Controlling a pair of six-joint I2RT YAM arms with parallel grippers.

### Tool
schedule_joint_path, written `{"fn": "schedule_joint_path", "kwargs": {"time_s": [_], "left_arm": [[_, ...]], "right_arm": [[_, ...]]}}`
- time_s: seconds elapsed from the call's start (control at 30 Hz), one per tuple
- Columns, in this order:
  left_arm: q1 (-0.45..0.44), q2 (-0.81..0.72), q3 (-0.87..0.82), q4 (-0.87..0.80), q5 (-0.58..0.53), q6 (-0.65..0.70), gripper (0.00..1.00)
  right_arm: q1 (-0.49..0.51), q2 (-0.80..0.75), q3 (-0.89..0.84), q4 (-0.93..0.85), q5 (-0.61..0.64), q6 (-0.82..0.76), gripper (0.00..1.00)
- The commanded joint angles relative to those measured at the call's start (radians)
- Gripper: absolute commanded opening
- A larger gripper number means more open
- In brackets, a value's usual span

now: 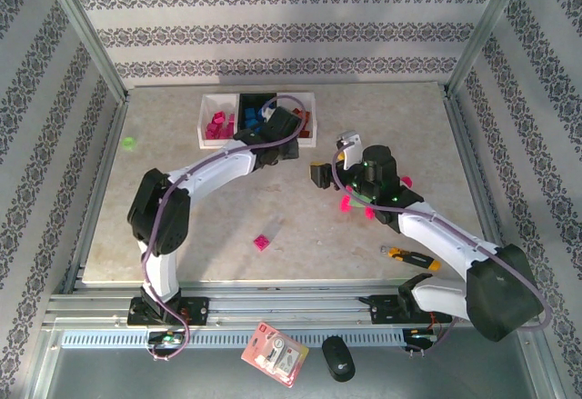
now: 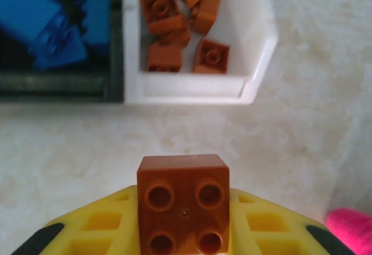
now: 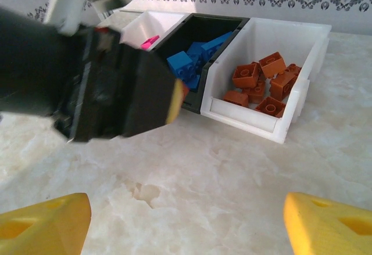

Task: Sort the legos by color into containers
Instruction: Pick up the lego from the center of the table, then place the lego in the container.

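The white bin outward of my left gripper holds legos of the same orange-brown color. My left gripper will next move outward over the pile in the white bin and let go of the lego.
My left gripper is shut on an orange-brown lego, studs toward the camera, held between the yellow fingers over the table just in front of the containers. In the top view this gripper hangs by the right white bin. That bin holds several orange-brown legos. The black bin holds blue legos, and the left white bin holds magenta ones. One magenta lego lies on the table. My right gripper stands open over bare table, also seen from above.
Neon pink pieces lie beside the right arm, and one shows in the left wrist view. A green bit sits at the table's left. A yellow-and-black knife lies at the front right. The left arm's black wrist stands close ahead of my right gripper.
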Motion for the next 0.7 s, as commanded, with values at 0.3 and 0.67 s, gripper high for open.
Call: {"fn": "schedule_joint_path", "kwargs": {"time_s": [0.3,0.67], "left_arm": [[0.034,0.42,0.659,-0.202,-0.064,0.22,0.18],[0.085,0.628,0.982,-0.311,-0.056,0.207,0.18]], "right_arm": [[-0.01,-0.044,-0.062,0.011,0.035,0.008,0.86],[-0.016,-0.062,-0.097,0.005,0.054,0.018,0.87]]}}
